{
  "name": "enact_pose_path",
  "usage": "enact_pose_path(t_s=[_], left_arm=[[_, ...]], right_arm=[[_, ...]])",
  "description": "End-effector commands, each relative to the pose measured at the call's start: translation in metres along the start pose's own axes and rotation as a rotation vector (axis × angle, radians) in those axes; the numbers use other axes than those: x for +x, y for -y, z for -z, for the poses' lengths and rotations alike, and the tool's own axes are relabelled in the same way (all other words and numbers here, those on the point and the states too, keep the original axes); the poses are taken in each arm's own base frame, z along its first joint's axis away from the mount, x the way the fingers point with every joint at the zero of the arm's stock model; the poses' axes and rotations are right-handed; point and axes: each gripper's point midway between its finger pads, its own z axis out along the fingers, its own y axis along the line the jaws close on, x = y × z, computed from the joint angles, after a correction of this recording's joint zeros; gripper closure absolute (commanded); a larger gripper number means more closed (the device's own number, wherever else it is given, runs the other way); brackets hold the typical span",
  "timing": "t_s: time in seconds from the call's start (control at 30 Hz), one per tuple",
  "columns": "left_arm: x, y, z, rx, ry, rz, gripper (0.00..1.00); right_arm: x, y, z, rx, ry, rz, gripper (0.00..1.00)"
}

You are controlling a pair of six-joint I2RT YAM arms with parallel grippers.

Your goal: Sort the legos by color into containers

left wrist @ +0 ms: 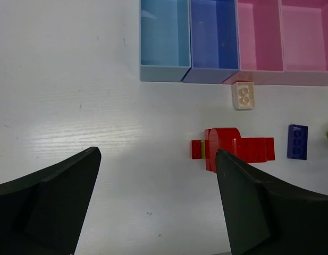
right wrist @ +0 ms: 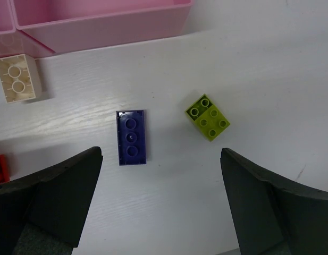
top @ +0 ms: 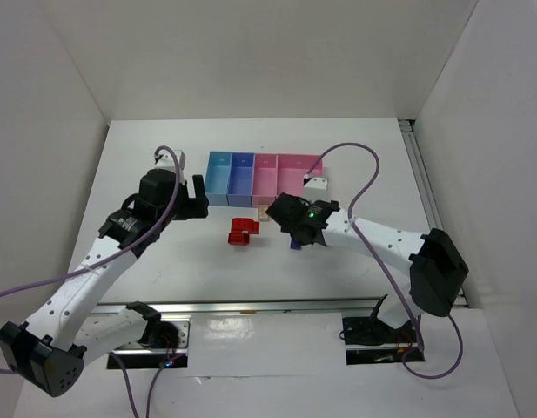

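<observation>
I will lower my left gripper toward the right in the top view and close it around the red cluster's rounded near end, since both sides have open tabletop.
The joined bins stand in a row: light blue (top: 218, 174), darker blue (top: 241, 174), narrow pink (top: 265, 174), wider pink (top: 298, 170). A cluster of red legos (top: 243, 232) lies in front of them. My left gripper (top: 201, 196) is open and empty, left of the red cluster (left wrist: 238, 149), above bare table. My right gripper (top: 296, 235) is open and empty, hovering above the dark blue-purple brick (right wrist: 132, 137) and the yellow-green brick (right wrist: 207, 117). The pale tan brick (right wrist: 16, 78) lies against the front of the narrow pink bin (left wrist: 259, 37).
The bins look empty in the left wrist view. The white part of my right arm (top: 315, 184) sits at the right end of the wider pink bin. A metal rail (top: 420, 174) runs along the table's right edge. White walls enclose the table on three sides.
</observation>
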Motion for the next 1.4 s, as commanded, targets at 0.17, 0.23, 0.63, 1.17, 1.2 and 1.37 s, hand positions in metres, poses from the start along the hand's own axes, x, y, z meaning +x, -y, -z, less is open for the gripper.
enact_pose_path(t_s=[0.17,0.23,0.63,1.17,1.2,1.37], left_arm=[[-0.008,-0.004,0.0,-0.038,-0.009,-0.001,0.0],[-0.007,-0.005,-0.001,-0.043,-0.021,-0.014,0.0],[0.03,0.039,0.018,0.183,-0.153,-0.059,0.08],[0.092,0.081,-0.001,0.112,-0.287,-0.028,0.12],[0.093,0.083,-0.004,0.105,-0.286,-0.024,0.12],[0.098,0.085,-0.016,0.031,-0.261,-0.001,0.14]], right_arm=[[-0.002,-0.01,0.005,-0.068,0.027,-0.01,0.01],[-0.007,-0.023,0.013,-0.179,0.037,-0.044,0.01],[-0.014,-0.028,0.062,-0.517,0.069,-0.041,0.05],[-0.026,-0.022,0.058,-0.469,0.08,-0.108,0.01],[-0.028,-0.02,0.057,-0.462,0.082,-0.114,0.01],[-0.033,-0.015,0.054,-0.46,0.083,-0.128,0.01]])
